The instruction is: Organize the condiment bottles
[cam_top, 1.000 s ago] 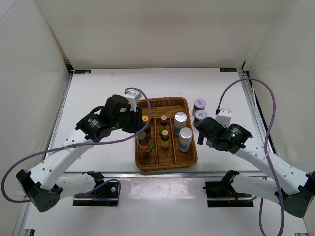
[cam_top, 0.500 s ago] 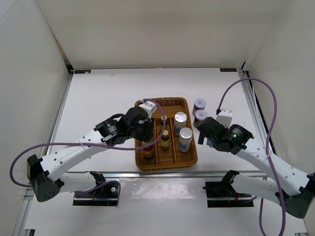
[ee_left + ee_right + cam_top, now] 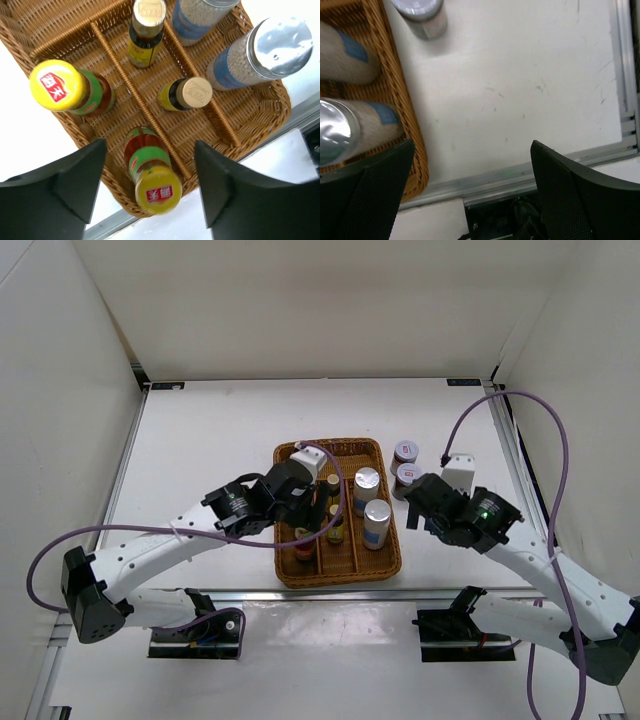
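My right gripper moves outward and down over the nearer jar's white lid [image 3: 408, 472] [image 3: 419, 7] next, since its open fingers hang above bare table short of that jar.
In the left wrist view two red yellow-capped sauce bottles [image 3: 67, 89] [image 3: 152, 181] stand in the left lane of the wicker tray [image 3: 260, 107]. My left gripper [image 3: 150, 167] is open astride the nearer one, with a gap on each side. Two dark brown bottles [image 3: 146, 30] [image 3: 186, 94] fill the middle lane and two silver-topped shakers [image 3: 270, 52] [image 3: 197, 17] the right lane. Two white-lidded jars [image 3: 405, 452] [image 3: 408, 476] stand on the table right of the tray. My right gripper [image 3: 470, 167] hangs open over bare table beside the tray's right rim [image 3: 405, 110].
From above, my left gripper [image 3: 305, 512] covers the tray's left lane [image 3: 290, 570]. My right gripper [image 3: 420, 502] is close to the nearer jar. One jar [image 3: 420, 12] and both shakers [image 3: 347, 55] [image 3: 342, 130] show in the right wrist view. A metal rail [image 3: 520, 175] edges the table.
The left arm carried a red yellow-capped bottle rightward from the tray's left rim into the left lane, then opened its jaws off it. The right arm barely shifted.
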`<state>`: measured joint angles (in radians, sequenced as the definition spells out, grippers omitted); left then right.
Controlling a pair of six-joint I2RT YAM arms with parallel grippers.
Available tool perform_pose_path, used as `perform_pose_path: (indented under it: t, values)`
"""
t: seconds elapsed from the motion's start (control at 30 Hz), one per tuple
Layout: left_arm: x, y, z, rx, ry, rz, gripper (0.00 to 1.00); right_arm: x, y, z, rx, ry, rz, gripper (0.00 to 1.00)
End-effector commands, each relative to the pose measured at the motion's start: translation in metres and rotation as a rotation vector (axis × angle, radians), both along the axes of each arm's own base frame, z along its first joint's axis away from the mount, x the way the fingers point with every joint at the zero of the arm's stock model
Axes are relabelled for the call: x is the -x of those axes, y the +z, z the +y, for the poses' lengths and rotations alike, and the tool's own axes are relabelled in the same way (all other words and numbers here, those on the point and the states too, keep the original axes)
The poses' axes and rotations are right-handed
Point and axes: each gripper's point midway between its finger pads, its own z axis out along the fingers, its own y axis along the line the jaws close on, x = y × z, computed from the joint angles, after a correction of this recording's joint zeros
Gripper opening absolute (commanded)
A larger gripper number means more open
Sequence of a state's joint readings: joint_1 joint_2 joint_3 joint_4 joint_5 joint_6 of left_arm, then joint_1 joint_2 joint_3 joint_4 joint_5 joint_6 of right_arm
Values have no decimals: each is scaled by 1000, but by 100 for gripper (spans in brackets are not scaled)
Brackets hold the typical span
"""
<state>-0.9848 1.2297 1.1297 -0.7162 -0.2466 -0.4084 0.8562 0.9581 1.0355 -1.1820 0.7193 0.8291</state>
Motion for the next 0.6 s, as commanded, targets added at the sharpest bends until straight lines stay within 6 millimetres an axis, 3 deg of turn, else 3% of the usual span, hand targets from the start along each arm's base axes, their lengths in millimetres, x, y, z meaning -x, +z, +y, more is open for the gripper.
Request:
perform_pose_path:
  t: [0.0,0.03,0.07,0.1,0.23,0.33,0.4,0.43,0.47,0.5,0.57]
  values:
    - [-11,44,-8,76,2,-95,85,-28,50,-9,93,26,-142,100]
    - [-13,50,-8,80,5,-114,90,-36,67,-9,85,19,-182,100]
    - [-13,53,-5,69,12,-114,92,-42,72,-7,101,30,-184,100]
    - [-14,71,-5,93,4,-142,94,-46,78,-5,134,71,-187,100]
    - [-17,107,3,105,7,-212,97,-68,92,6,142,95,-203,100]
    - [-19,132,22,109,50,-280,100,-85,74,23,79,152,-102,100]
    - [-25,145,47,90,133,-340,100,-99,56,24,44,159,-19,100]
    - [-29,140,63,42,184,-361,100,-107,54,21,5,147,-1,100]
    - [-29,142,77,35,219,-375,100,-109,43,37,-59,205,65,100]
    - [-35,140,92,12,271,-380,100,-115,41,40,-77,214,80,100]
    - [-39,130,113,-37,324,-384,100,-124,27,36,-93,189,133,100]
